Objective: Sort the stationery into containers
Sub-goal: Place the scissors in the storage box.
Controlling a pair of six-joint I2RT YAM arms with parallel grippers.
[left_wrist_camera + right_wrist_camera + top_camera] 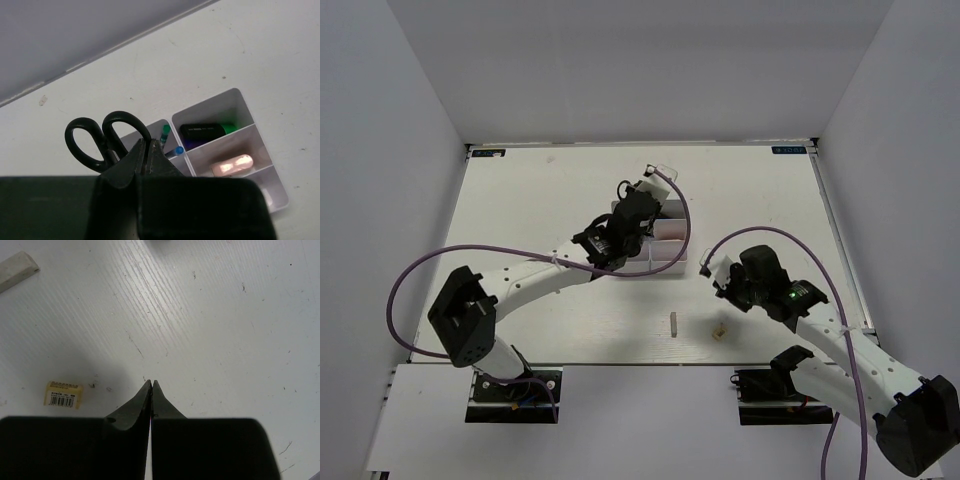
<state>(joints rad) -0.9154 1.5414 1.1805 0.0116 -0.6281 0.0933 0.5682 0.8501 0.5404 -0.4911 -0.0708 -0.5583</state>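
Observation:
The scissors overhang the tray's rim, so next my left gripper should move back and down, releasing over the section of the tray beside the eraser's, below and nearer my base.
My left gripper is shut on the black-handled scissors, whose handle loops stick out past the fingertips, held above the left side of the white compartment tray. In the tray lie green and purple highlighters, a pink eraser and blue pens. In the top view the left gripper hangs over the tray. My right gripper is shut and empty over bare table, right of the tan square piece and the grey stick.
In the top view the grey stick and tan piece lie near the front edge, between the arms, left of my right gripper. White walls enclose the table on three sides. Purple cables loop from both arms.

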